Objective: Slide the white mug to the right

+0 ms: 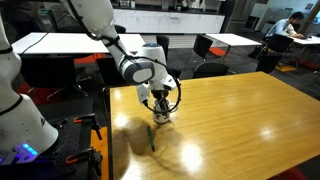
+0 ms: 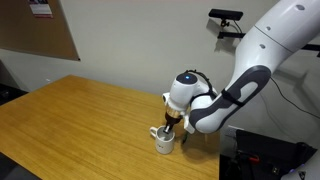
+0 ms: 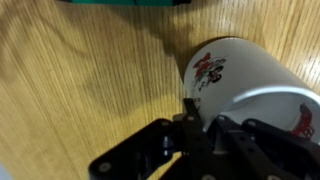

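I will slide the mug with my gripper across the bare tabletop alongside the green pen and let go of the mug's side there, because the tabletop is on the pen's side of the mug.
The white mug stands upright on the wooden table, with a red and dark mark on its side. It shows in both exterior views, its handle pointing left in one of them. My gripper comes down on it from above. One finger lies against the mug's outer wall and the other reaches inside the rim, so the jaws are closed on the wall.
A thin green pen lies on the table just in front of the mug; it also shows at the top of the wrist view. The mug stands near a table edge. Chairs and other tables stand behind.
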